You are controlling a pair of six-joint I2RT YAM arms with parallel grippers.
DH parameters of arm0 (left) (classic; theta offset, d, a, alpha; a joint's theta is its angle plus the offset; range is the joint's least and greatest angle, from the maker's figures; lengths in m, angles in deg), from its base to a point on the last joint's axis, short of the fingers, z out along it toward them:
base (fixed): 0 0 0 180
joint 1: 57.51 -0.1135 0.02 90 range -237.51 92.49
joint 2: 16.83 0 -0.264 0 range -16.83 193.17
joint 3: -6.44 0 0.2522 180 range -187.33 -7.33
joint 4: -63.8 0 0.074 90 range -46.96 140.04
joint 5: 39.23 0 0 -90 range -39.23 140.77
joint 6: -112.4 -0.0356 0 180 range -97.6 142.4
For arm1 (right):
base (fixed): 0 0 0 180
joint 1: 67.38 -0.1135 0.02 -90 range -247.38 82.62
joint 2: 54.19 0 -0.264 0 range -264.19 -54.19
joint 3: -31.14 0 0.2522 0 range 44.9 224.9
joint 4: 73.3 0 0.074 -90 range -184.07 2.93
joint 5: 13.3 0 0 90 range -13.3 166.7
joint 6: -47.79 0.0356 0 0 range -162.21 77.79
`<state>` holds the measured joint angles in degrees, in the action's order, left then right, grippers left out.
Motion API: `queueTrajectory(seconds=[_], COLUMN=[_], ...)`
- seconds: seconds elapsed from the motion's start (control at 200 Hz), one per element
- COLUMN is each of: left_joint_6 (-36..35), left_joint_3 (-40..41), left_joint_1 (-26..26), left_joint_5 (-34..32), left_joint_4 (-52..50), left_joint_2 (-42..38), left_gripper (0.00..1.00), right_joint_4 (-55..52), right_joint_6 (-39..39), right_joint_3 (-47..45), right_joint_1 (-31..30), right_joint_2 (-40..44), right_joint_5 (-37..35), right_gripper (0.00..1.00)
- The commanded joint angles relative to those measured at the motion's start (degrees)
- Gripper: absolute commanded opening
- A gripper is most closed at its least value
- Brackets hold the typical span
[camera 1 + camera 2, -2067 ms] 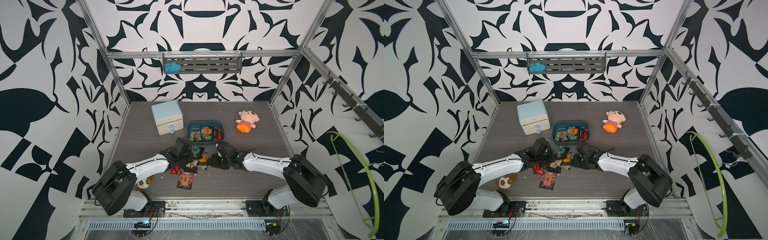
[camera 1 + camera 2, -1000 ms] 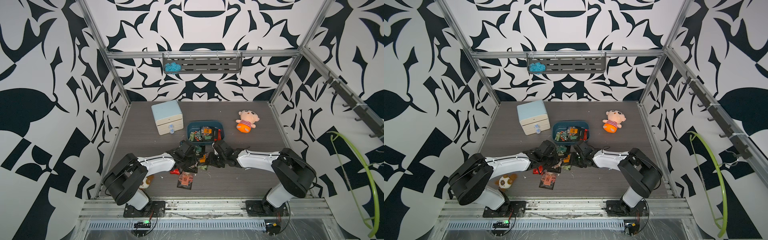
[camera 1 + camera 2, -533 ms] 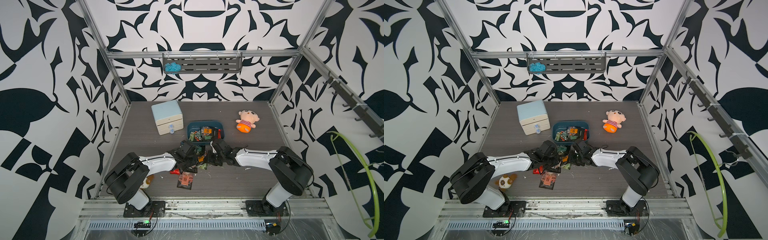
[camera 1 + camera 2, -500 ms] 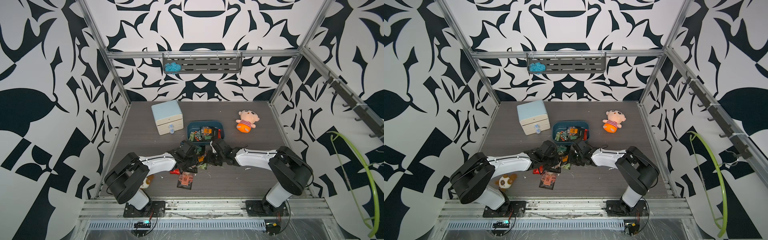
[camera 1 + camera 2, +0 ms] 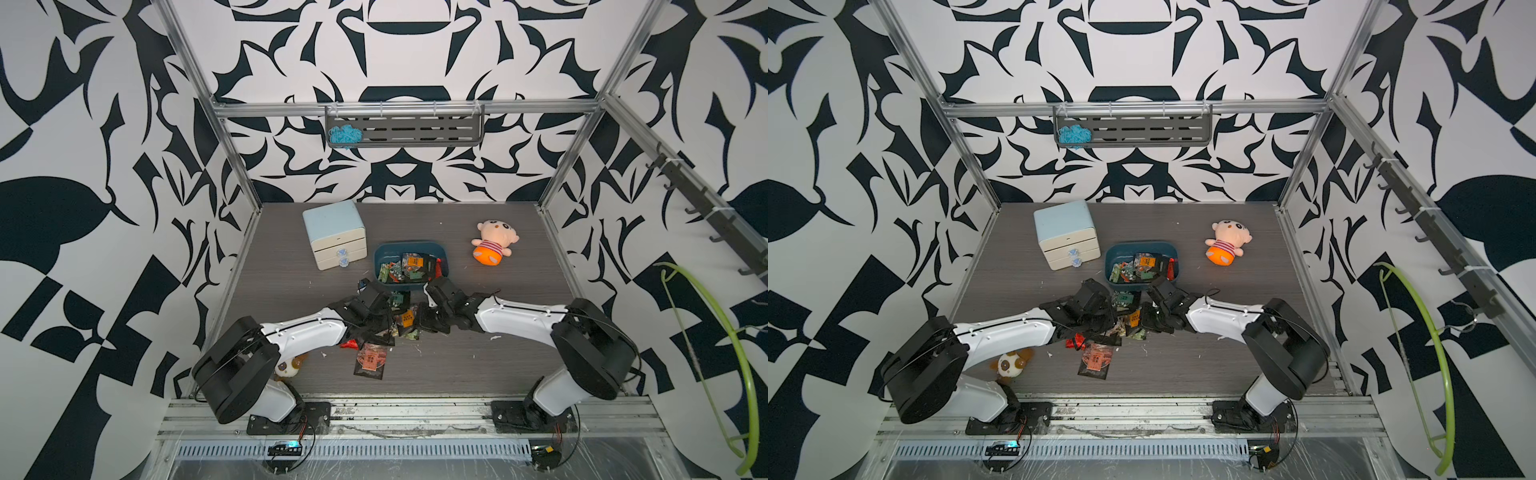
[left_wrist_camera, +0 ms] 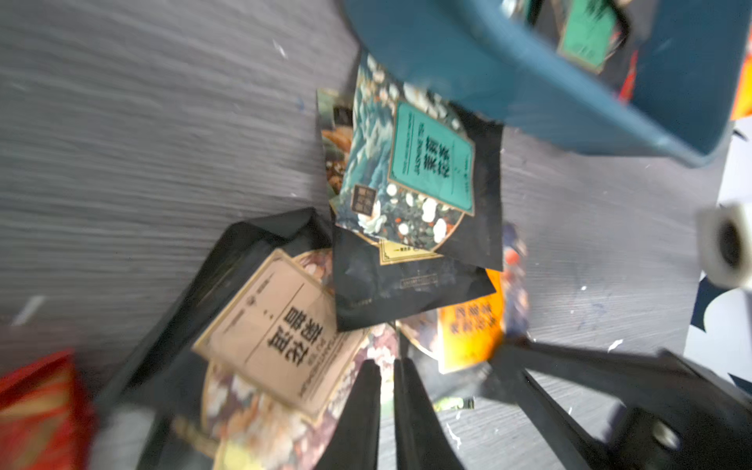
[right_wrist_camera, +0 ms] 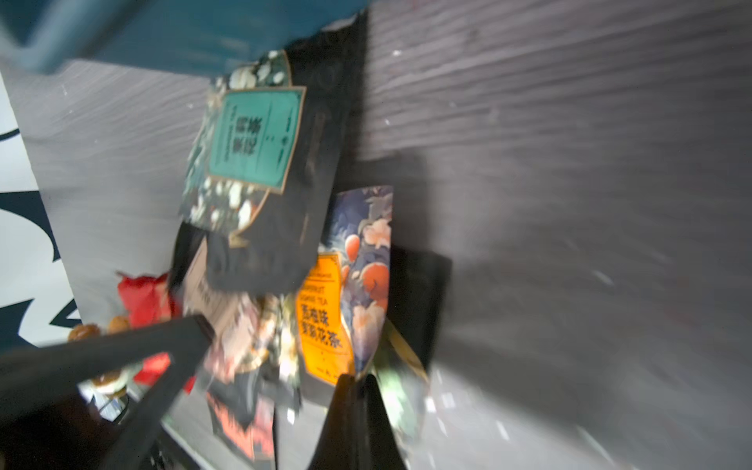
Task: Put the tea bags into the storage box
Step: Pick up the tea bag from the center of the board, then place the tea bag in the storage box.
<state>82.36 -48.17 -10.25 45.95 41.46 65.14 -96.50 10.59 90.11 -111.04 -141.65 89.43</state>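
The robot's right gripper needs to move up off the heap and outward over the storage box to let go of the orange-labelled bag, because the box lies outward of the gripper.
The storage box is a dark teal tray at mid-table with several tea bags inside. More tea bags lie heaped just in front of it: a green-labelled one, a beige-labelled one and an orange-labelled one. My left gripper is shut to a narrow slit just above the beige-labelled bag, holding nothing. My right gripper is shut on the lower corner of the orange-labelled bag. Both grippers meet over the heap from opposite sides.
A pale blue two-drawer cabinet stands left of the box and a plush doll lies to its right. A lone orange-red sachet and a crumpled red one lie nearer the front. A small plush sits by the left arm's base.
My right gripper has closed on the corner of the orange-labelled bag. Both wrists drew a little apart; the left gripper's jaws closed a little further.
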Motion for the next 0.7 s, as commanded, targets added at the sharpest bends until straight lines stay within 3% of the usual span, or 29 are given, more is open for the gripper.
queueTrajectory(seconds=[0.0,0.125,0.41,0.515,0.695], left_joint_6=[-0.91,-0.47,0.39,0.94,0.90], left_joint_3=[-2.03,-2.99,-2.26,-0.18,3.11], left_joint_1=[0.11,0.02,-0.06,-0.16,-0.33], left_joint_5=[-4.41,-8.98,-16.83,-18.54,-17.18], left_joint_4=[-5.96,-10.08,-13.31,-12.08,-8.65], left_joint_2=[-2.17,-3.64,-8.41,-12.69,-16.83], left_gripper=[0.13,0.13,0.13,0.13,0.12], right_joint_4=[-12.01,-24.68,-35.50,-31.27,-4.81], right_joint_6=[-3.94,-6.93,-17.83,-17.26,-11.75], right_joint_3=[0.64,2.68,15.15,19.91,17.13], right_joint_1=[-0.13,2.00,15.60,17.46,17.47], right_joint_2=[6.54,13.25,23.28,22.89,20.55], right_joint_5=[-5.63,-14.25,-19.73,-19.33,-10.10], right_gripper=[0.00,0.00,0.00,0.00,0.00])
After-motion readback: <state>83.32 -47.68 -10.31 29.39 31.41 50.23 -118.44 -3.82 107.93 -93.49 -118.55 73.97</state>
